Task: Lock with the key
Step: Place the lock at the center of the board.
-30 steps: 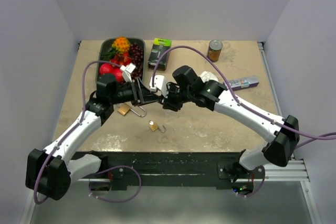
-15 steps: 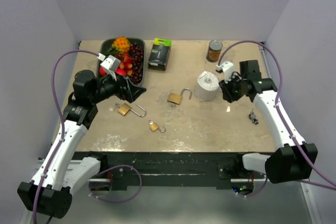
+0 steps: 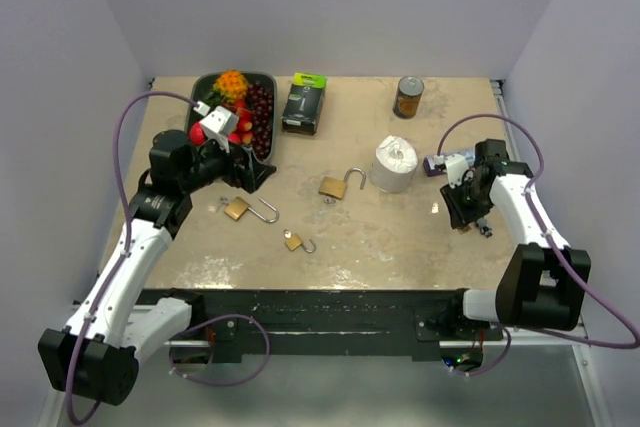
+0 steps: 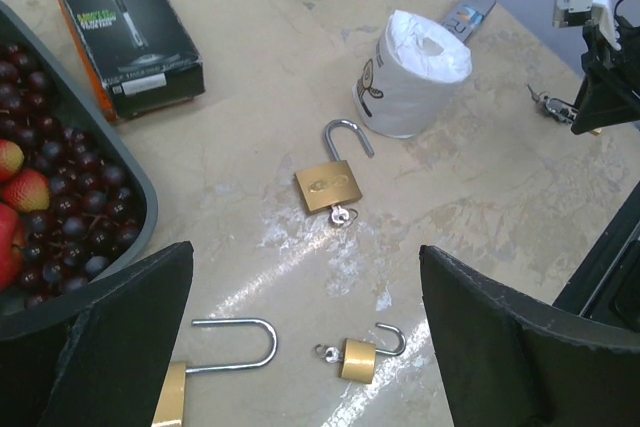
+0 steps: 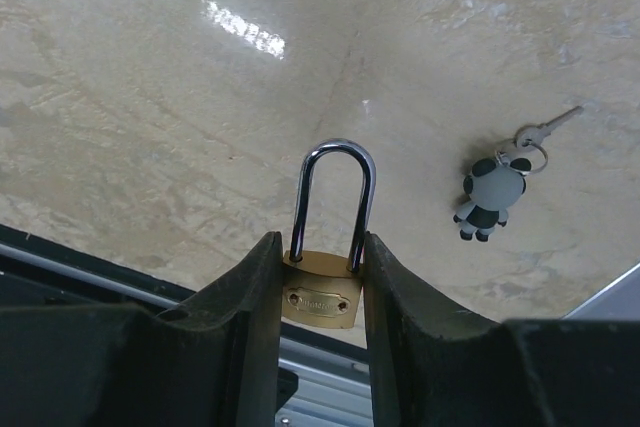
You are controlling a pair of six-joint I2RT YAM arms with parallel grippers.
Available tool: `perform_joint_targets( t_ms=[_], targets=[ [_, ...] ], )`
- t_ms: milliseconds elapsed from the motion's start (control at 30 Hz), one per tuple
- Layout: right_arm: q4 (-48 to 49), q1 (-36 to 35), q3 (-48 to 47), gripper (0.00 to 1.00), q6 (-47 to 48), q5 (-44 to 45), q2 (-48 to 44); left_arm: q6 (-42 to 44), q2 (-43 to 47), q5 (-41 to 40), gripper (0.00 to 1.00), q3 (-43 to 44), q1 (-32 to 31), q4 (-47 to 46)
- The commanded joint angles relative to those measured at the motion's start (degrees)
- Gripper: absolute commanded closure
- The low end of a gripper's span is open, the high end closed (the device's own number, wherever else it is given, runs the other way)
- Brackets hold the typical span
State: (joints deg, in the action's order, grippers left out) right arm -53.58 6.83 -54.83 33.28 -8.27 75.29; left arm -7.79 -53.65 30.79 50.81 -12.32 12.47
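I will next bring the shut brass padlock down with my right gripper onto the clear patch of tabletop below it, beside the panda key, and let go of it there, because that patch is bare.
My right gripper (image 5: 320, 247) is shut on a small brass padlock (image 5: 322, 292) with its steel shackle closed, held just above the table. A key (image 5: 549, 127) on a ring with a grey panda charm (image 5: 489, 197) lies on the table just right of it. In the top view that gripper (image 3: 463, 211) is at the right side, next to the panda key (image 3: 484, 228). My left gripper (image 3: 256, 173) is open and empty over the table's left. Three open-shackled brass padlocks lie below it: a medium one (image 4: 328, 185), a small one (image 4: 360, 359) and a large one (image 4: 172, 395).
A toilet paper roll (image 3: 394, 163) stands right of centre, with a toothpaste tube (image 3: 448, 160) beside it. A can (image 3: 408, 96), a razor box (image 3: 304, 101) and a dark tray (image 3: 196, 95) of fruit line the back. The table's right edge is close to my right arm.
Both arms have pulled apart from the table's centre, and the medium padlock now lies there. My right gripper has moved to the right front, down beside the panda key. My left arm shifted slightly.
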Motion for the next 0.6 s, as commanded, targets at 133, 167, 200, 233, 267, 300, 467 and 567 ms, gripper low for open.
perform_joint_targets(
  t_ms=[133,167,200,233,267,300,467,567],
  targets=[
    [3.8,0.6,1.5,1.00,-1.8,4.7,6.2,1.8,-4.1,-1.7,0.01,2.6,0.3,-3.1],
    [4.1,0.7,1.7,1.00,-1.8,5.1,6.5,1.8,-4.1,-1.8,0.01,2.1,0.3,-4.3],
    [5.0,0.7,1.9,0.99,-2.0,5.5,7.0,1.7,-4.3,-1.8,0.01,1.9,0.3,-4.6],
    [5.3,0.7,1.9,0.99,-2.2,5.5,7.9,1.7,-4.4,-1.9,0.01,1.7,0.3,-5.0],
    [5.8,0.7,1.9,0.98,-2.3,5.5,8.3,1.6,-4.4,-1.8,0.01,1.4,0.3,-5.5],
    [6.1,0.9,2.0,0.98,-2.3,5.5,8.6,1.4,-4.6,-1.9,0.01,1.3,0.3,-5.6],
    [7.2,1.1,2.1,0.96,-2.5,4.8,11.3,1.7,-5.9,-1.6,0.01,1.7,0.3,-5.4],
    [7.5,1.3,2.3,0.94,-2.7,5.4,13.2,2.3,-6.7,-1.5,0.01,1.8,0.3,-5.3]
  ],
)
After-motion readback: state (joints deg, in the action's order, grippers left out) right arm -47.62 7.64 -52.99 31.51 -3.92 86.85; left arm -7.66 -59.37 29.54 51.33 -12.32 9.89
